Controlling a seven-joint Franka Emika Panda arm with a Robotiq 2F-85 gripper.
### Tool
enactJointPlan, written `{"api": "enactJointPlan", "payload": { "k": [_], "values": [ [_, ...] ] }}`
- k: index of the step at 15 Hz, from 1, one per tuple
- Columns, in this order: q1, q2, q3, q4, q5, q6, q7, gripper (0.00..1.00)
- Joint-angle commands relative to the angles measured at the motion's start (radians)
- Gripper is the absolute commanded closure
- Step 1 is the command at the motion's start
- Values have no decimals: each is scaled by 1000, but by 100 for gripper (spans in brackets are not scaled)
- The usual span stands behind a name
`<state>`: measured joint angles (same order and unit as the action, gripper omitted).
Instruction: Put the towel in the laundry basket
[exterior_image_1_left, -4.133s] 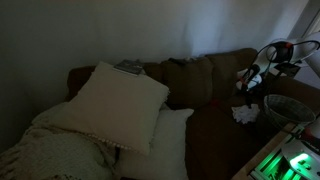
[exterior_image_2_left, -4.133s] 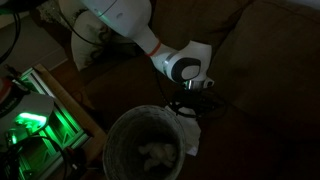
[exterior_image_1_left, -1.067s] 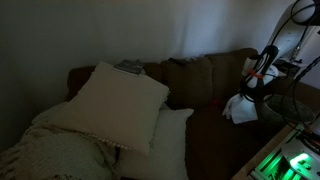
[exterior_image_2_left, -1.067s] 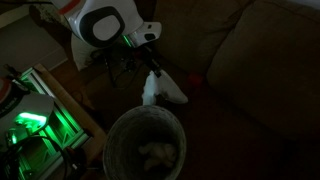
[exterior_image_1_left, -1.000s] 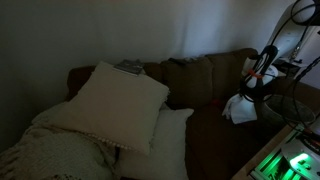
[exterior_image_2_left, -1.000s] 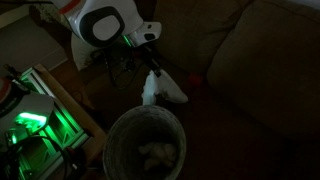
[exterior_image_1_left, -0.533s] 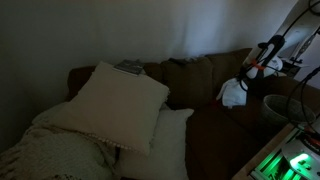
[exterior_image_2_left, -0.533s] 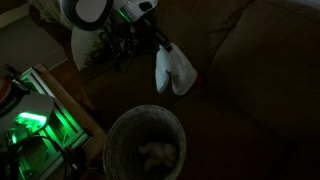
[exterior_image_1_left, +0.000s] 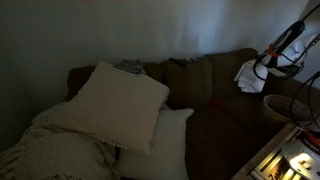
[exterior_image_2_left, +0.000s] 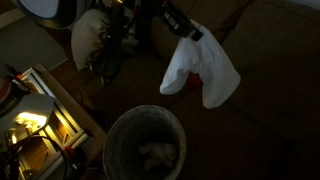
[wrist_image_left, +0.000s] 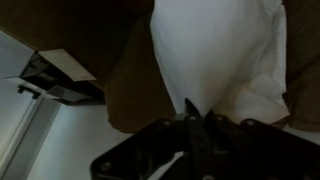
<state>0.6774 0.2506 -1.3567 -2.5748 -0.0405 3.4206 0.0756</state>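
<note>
The towel is still hanging over the sofa. Next, it should go across toward the lit rack with my gripper, and my gripper will release it above the basket's opening (exterior_image_2_left: 146, 140), which lies that way.
The white towel (exterior_image_2_left: 200, 68) hangs in the air from my gripper (exterior_image_2_left: 184, 32), which is shut on its top edge. In an exterior view the towel (exterior_image_1_left: 248, 74) hangs high at the right, above the sofa arm, under my gripper (exterior_image_1_left: 262, 66). The wrist view shows the towel (wrist_image_left: 215, 55) filling the upper picture, pinched between my gripper's (wrist_image_left: 192, 112) dark fingers. The laundry basket (exterior_image_2_left: 145, 148) is a round dark bin with a pale stuffed toy inside, standing on the floor below and left of the hanging towel. Its rim (exterior_image_1_left: 290, 106) shows at the right edge.
A brown sofa (exterior_image_1_left: 200, 90) carries large white pillows (exterior_image_1_left: 120, 100) and a knitted blanket (exterior_image_1_left: 50, 150). A lit rack of equipment (exterior_image_2_left: 35, 120) stands left of the basket. The sofa seat (exterior_image_2_left: 270, 90) lies right of the basket.
My gripper has lifted the towel higher and carried it away from the basket toward the sofa side. The green light on the equipment has turned pale yellow.
</note>
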Motion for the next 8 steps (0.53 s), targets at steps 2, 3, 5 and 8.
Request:
{"api": "enactJointPlan", "payload": {
  "k": [2, 3, 5, 8],
  "values": [
    [304, -7, -351, -75, 32, 56, -65, 98],
    [372, 10, -423, -94, 23, 69, -64, 98],
    [501, 42, -562, -145, 13, 109, -48, 98],
    [680, 98, -777, -233, -1, 136, 8, 98]
  ]
}}
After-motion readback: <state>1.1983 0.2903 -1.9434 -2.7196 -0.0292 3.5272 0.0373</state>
